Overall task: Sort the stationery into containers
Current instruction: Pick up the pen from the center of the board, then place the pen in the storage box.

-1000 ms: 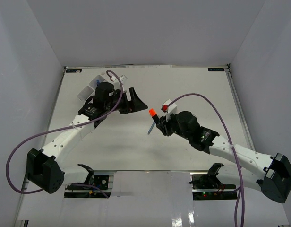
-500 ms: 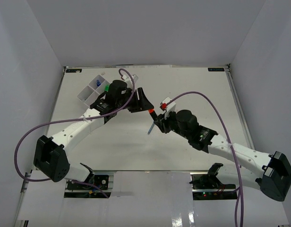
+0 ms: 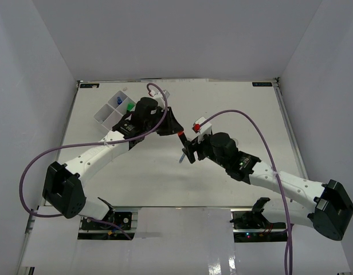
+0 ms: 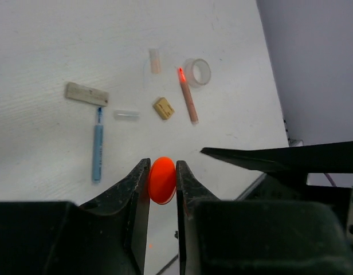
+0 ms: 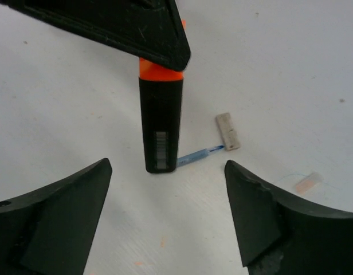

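Observation:
My left gripper holds the highlighter and will move outward and to the left in the top view, over the green item's section (image 3: 130, 106), to release it where stationery already sits.
The orange highlighter (image 5: 160, 123) stands upright above the table, its black body hanging down. My left gripper (image 4: 163, 172) is shut on its orange cap (image 4: 163, 180). My right gripper (image 5: 166, 172) is open, with a finger on either side of the highlighter's lower end and not touching it. From above, the left gripper (image 3: 176, 129) and right gripper (image 3: 189, 152) meet mid-table. The white divided tray (image 3: 108, 114) lies at the far left with a blue-capped item (image 3: 118, 102) and a green one (image 3: 128, 106) in it.
Loose on the table lie a blue pen (image 4: 97, 152), a pink pen (image 4: 188, 97), a clear tape ring (image 4: 197, 71), a long pale eraser (image 4: 86, 94), a small tan eraser (image 4: 163, 108) and a clear cap (image 4: 126, 114). White walls enclose the table.
My left arm moved a little way to the highlighter and shut on its orange cap. My right gripper, which held the highlighter, has opened.

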Robot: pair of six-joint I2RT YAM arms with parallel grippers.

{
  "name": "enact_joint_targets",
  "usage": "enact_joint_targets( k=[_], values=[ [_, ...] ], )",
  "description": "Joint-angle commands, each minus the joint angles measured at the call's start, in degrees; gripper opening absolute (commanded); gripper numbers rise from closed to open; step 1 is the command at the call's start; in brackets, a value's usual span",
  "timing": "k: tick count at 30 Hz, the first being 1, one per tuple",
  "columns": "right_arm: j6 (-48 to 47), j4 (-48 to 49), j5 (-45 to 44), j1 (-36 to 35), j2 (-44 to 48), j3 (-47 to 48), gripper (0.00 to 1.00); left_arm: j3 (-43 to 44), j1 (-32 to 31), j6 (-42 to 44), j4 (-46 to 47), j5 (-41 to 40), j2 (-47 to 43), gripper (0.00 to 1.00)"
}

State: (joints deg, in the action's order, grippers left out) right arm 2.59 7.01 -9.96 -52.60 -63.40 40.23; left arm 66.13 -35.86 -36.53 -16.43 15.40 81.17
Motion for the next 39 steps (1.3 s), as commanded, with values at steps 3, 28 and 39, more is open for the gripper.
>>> enact_joint_targets(
  k=[3,28,39],
  values=[
    [0.48,0.38,-8.14,-0.05,0.99,2.23,0.98,2.60,1.75,7.17,-3.00,-19.68,-3.12,0.02],
    [-0.22,-2.43,-11.14,1.80,3.89,-6.92,0.90,6.04,27.77,16.76,13.52,-34.03,12.26,0.14],
    [0.48,-3.31,-12.28,3.03,4.33,-7.53,0.90,7.52,28.12,16.58,10.63,-31.04,12.27,0.57]
  ],
)
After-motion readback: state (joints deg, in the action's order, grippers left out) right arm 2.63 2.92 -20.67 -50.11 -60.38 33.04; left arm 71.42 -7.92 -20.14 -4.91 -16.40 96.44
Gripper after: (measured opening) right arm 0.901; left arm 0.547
